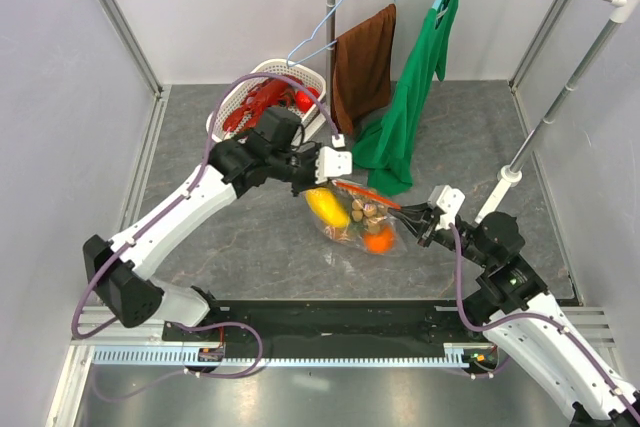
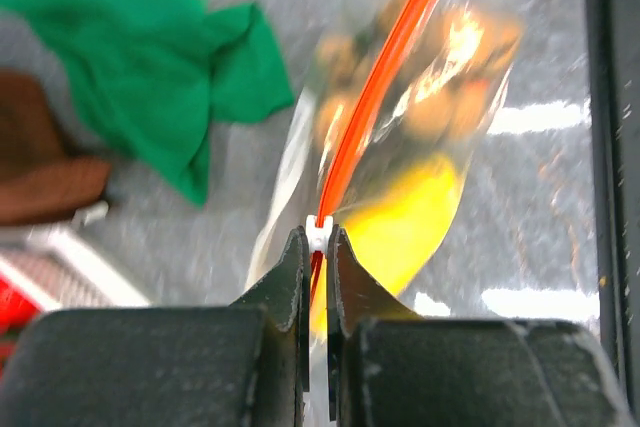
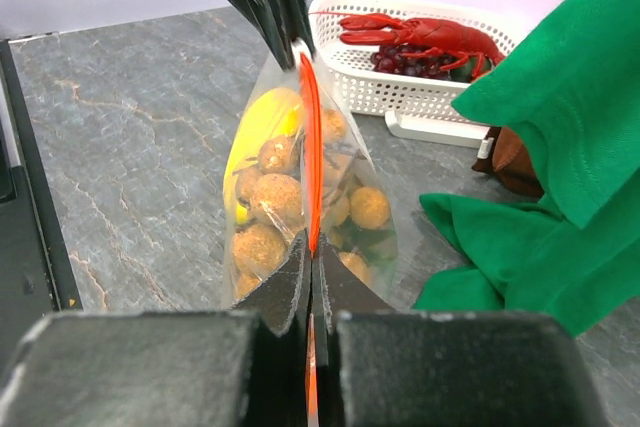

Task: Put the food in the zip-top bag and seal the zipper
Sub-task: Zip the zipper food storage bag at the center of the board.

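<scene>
The zipper's whitish slider sits between my closed fingers. My left gripper moves along the zipper to the left in the top view next, then releases that slider.
The clear zip-top bag [image 1: 358, 219] hangs between my two grippers above the table. Inside it show a yellow fruit [image 1: 328, 207], a bunch [image 1: 366, 213] of round brown fruit and an orange ball [image 1: 379, 240]. The red-orange zipper [image 1: 368, 193] runs taut along the bag's top edge. My left gripper [image 1: 322, 179] is shut on the zipper's white slider [image 2: 318, 235]. My right gripper [image 1: 412, 217] is shut on the zipper's other end [image 3: 314, 247]. The round brown fruit [image 3: 262, 219] and yellow fruit [image 3: 256, 127] show through the plastic in the right wrist view.
A white mesh basket [image 1: 232, 112] with a red toy lobster [image 1: 262, 102] stands at the back left. A brown cloth [image 1: 362, 65] and a green cloth [image 1: 415, 97] hang from a rack and pool on the table behind the bag. A white rack post [image 1: 512, 175] stands right.
</scene>
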Controlling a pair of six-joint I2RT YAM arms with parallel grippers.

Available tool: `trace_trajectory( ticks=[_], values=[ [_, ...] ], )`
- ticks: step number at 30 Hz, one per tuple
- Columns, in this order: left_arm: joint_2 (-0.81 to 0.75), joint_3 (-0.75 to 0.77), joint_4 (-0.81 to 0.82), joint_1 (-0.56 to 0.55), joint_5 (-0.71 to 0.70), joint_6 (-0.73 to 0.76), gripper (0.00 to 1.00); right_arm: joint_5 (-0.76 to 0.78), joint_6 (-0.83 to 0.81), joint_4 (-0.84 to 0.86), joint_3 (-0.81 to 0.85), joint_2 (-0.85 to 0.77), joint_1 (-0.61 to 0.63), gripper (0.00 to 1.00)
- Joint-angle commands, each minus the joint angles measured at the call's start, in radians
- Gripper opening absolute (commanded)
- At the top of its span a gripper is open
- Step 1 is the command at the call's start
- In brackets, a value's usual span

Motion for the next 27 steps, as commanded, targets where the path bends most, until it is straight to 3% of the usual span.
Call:
trace_trajectory(
  ticks=[1, 10, 27],
  values=[
    [-0.087, -0.025, -0.063, 0.092, -0.112, 0.081, 0.02, 0.037, 0.015, -0.005, 0.004, -0.029, 0.000, 0.00],
    [-0.184, -0.092, -0.122, 0.201, -0.118, 0.106, 0.02, 0.065, 0.011, -0.062, 0.019, -0.041, 0.000, 0.00],
    [-0.319, -0.235, -0.182, 0.223, -0.141, 0.146, 0.02, 0.003, -0.018, -0.103, 0.064, -0.007, 0.000, 0.00]
  ],
)
